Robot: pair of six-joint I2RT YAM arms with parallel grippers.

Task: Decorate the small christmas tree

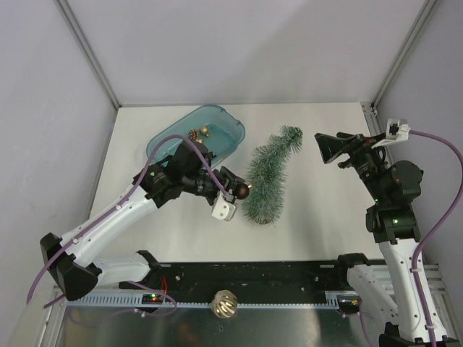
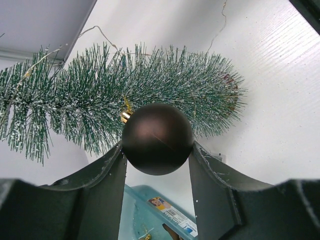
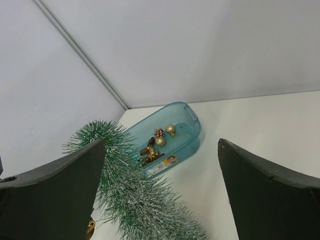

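I should next lower my left gripper to the tree's needles on the tub side, just below and beside it, and let go of the bauble there, because the bauble's gold cap [image 2: 125, 116] faces them.
The small christmas tree [image 1: 269, 181] has frosted green needles, its wide end near me and its bent tip pointing far right. My left gripper [image 1: 236, 190] is shut on a dark brown bauble [image 1: 239, 191] right against the tree's left side. In the left wrist view the bauble [image 2: 157, 138] sits clamped between both fingers, its gold cap [image 2: 125, 116] touching the needles of the tree [image 2: 125, 95]. My right gripper [image 1: 334, 148] hangs open and holds nothing to the right of the tree tip. The right wrist view shows the tree [image 3: 135, 200] below its wide-apart jaws.
A teal tub [image 1: 217, 119] stands at the back left behind the left arm. In it lie gold baubles [image 3: 170, 129], a pinecone [image 3: 159, 132] and a brown star-shaped ornament [image 3: 150, 152]. A gold ornament [image 1: 225, 303] rests on the metal rail between the arm bases.
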